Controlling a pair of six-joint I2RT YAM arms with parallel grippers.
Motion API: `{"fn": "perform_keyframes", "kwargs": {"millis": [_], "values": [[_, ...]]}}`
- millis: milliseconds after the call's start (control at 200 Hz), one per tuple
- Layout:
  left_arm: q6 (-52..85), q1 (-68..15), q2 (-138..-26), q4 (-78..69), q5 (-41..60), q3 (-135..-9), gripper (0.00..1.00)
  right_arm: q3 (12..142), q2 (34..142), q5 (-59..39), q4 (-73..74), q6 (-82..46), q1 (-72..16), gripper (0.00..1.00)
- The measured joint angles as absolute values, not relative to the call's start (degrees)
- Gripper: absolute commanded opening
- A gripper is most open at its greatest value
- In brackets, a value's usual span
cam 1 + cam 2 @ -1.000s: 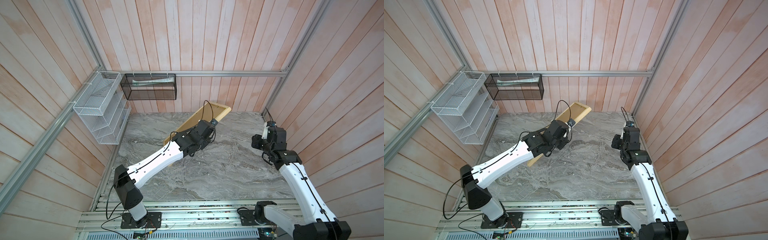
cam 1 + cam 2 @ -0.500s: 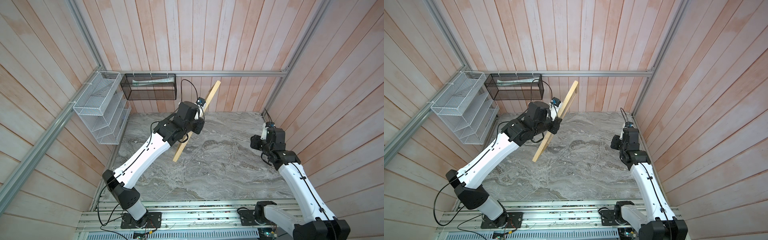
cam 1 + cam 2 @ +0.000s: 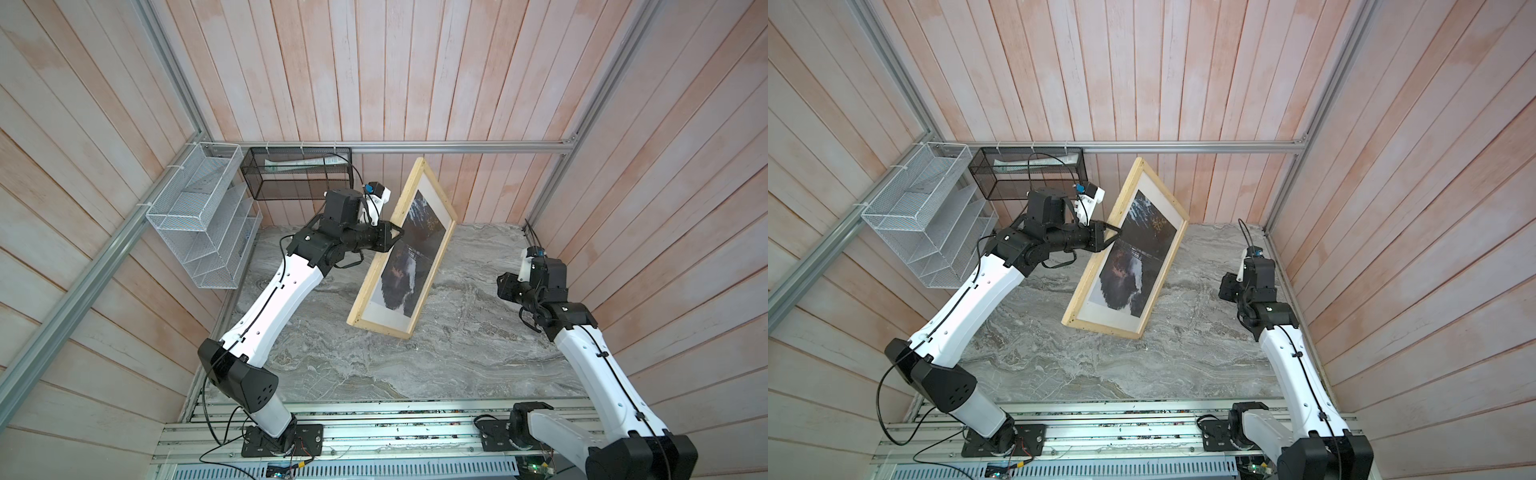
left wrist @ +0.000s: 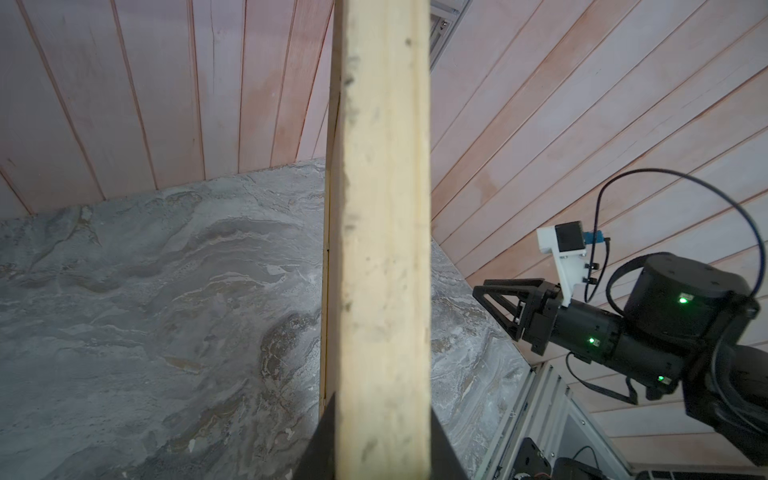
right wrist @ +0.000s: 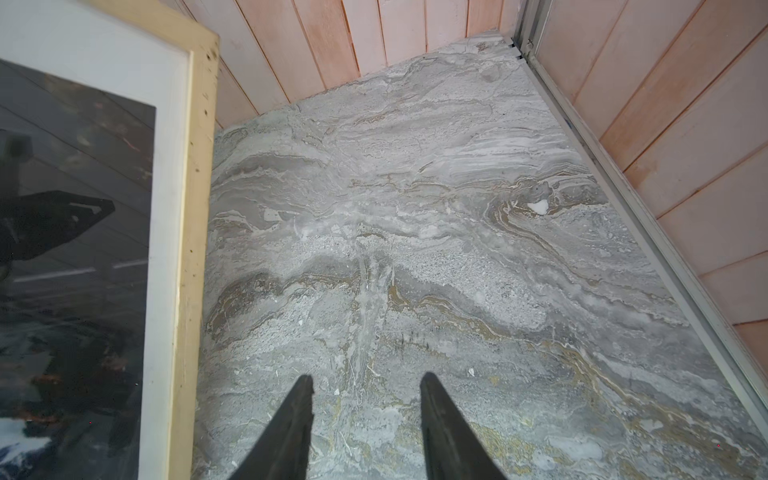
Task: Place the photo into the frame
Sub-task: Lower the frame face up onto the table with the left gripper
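Observation:
My left gripper moves down with the frame's raised bar next and lays the frame (image 3: 370, 282) flat on the table to release it. The marble table lies below that gripper.
The frame (image 3: 370, 282) (image 3: 1081, 282) of pale wood stands steeply tilted over the marble table (image 3: 457, 353), its glazed front turned up toward the cameras. The photo (image 3: 409, 266) (image 3: 1133, 257), a dark waterfall picture with a white border, shows inside it. My left gripper (image 3: 395, 235) (image 3: 1115, 235) is shut on the frame's left long rail (image 4: 382, 208), with a finger on each side in the left wrist view (image 4: 382, 436). My right gripper (image 3: 500, 286) (image 3: 1223, 289) (image 5: 365, 380) hovers open and empty to the right of the frame's rail (image 5: 193, 208). I cannot tell whether the frame's lower end touches the table.
A white wire rack (image 3: 203, 220) hangs on the left wall and a black mesh basket (image 3: 299, 174) holding papers hangs on the back wall. Wooden walls close in the table on three sides. An aluminium rail (image 3: 374, 432) runs along the front.
My left arm has lifted the frame off the table and turned it over. It first showed its back, then stood edge-on, and now its front with the photo shows. The right arm barely moved.

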State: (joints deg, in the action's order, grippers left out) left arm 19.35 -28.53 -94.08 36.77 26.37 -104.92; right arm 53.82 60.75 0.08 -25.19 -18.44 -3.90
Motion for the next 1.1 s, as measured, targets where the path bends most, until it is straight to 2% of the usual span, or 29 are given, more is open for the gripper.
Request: {"fn": "perform_keyframes", "kwargs": {"millis": [140, 350, 675, 1100], "values": [[25.3, -24.1, -93.6, 33.0, 33.1, -97.7, 0.0, 53.2, 60.8, -0.4, -24.8, -18.5, -3.9, 0.44], [34.0, -19.4, -91.1, 23.9, 37.3, -86.9, 0.0, 53.2, 60.9, -1.7, -24.0, -18.6, -3.9, 0.44], [44.5, -14.2, -85.7, 8.7, 40.0, -71.0, 0.0, 52.1, 61.6, -3.9, -22.8, -19.5, -3.9, 0.44], [53.3, -11.5, -85.4, -2.0, 39.8, -60.4, 0.0, 52.0, 61.7, -4.7, -22.5, -19.6, -3.9, 0.44]]}}
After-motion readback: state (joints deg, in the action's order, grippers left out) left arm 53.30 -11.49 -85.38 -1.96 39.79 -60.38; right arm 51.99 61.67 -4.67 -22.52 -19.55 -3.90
